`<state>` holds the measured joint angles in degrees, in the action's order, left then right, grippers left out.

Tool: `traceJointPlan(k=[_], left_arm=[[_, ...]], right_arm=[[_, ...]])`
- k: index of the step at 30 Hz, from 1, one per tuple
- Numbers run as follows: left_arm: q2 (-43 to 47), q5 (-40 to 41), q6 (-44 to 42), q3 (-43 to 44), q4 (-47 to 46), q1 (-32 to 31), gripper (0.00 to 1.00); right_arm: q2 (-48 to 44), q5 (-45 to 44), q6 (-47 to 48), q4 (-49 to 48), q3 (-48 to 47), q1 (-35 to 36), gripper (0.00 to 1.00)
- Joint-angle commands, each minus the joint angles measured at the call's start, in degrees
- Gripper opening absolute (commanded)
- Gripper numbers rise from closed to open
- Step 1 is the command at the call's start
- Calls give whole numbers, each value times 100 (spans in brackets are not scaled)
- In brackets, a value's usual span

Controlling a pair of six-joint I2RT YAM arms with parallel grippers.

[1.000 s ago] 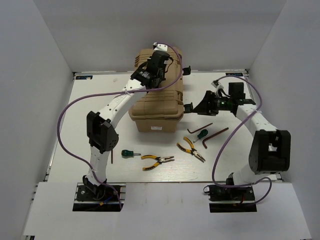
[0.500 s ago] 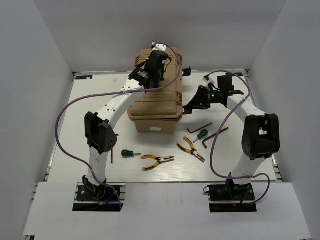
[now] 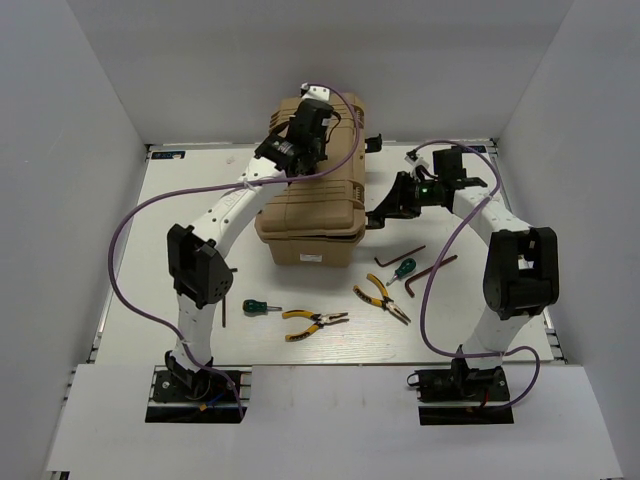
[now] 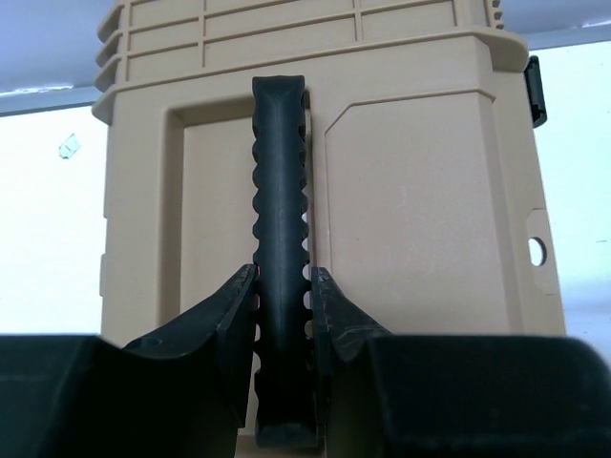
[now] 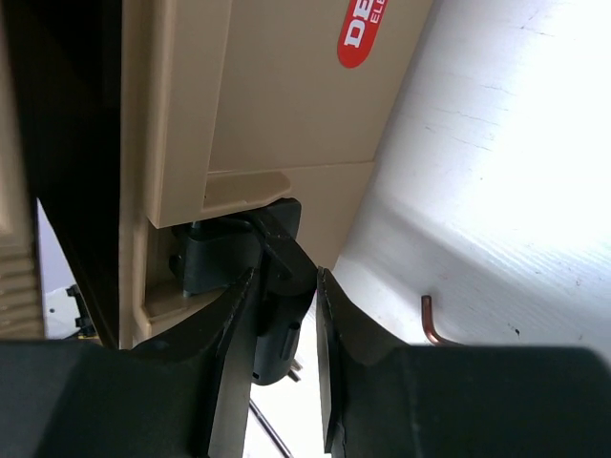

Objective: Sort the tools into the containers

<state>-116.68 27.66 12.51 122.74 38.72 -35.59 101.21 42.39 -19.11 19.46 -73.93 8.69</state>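
Note:
The lid still covers the toolbox (image 3: 318, 205), so my left gripper will next swing left in the top view over the bare tabletop and release the toolbox's handle.
The tan toolbox (image 3: 318, 205) stands at the back centre of the table. My left gripper (image 3: 300, 138) is on top of it. In the left wrist view that gripper (image 4: 283, 286) is shut on the black ribbed handle (image 4: 279, 172). My right gripper (image 3: 380, 215) is at the box's right side, and in the right wrist view it (image 5: 286, 274) has closed round a black latch (image 5: 277, 239). On the table lie two yellow pliers (image 3: 315, 322) (image 3: 382, 298), two green screwdrivers (image 3: 258, 307) (image 3: 402, 268) and hex keys (image 3: 430, 272) (image 3: 400, 254).
A thin dark hex key (image 3: 224, 310) lies near the left arm's lower link. A second black latch (image 3: 375, 140) sticks out at the box's far right corner. A copper-coloured hex key end (image 5: 431, 320) shows just right of my right fingers. White walls close in the table.
My right gripper has moved left onto the toolbox's side latch and narrowed its jaws round it. The left gripper stays on the handle, and the box has shifted slightly.

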Motion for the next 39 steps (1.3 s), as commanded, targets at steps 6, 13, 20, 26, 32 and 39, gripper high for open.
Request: traceJointPlan(k=[6, 13, 20, 26, 32, 39], left_arm=[[1779, 504, -346, -327, -567, 544, 0], [2404, 687, -556, -1207, -787, 1080, 0], [2993, 802, -758, -2392, -1138, 1669, 0], [3248, 917, -812, -3070, -1244, 2188, 0], [3477, 917, -663, -3239, -1306, 2653, 12], [3741, 680, -382, -3406, -1174, 3154, 42]], right_arm=[[-66, -442, 593, 488, -306, -113, 0], [-92, -433, 620, 541, -289, -218, 0], [-101, -451, 672, 594, -280, -245, 0], [-84, -460, 672, 602, -297, -262, 0], [-58, -460, 672, 602, -289, -271, 0], [-75, -398, 672, 594, -236, -306, 0]])
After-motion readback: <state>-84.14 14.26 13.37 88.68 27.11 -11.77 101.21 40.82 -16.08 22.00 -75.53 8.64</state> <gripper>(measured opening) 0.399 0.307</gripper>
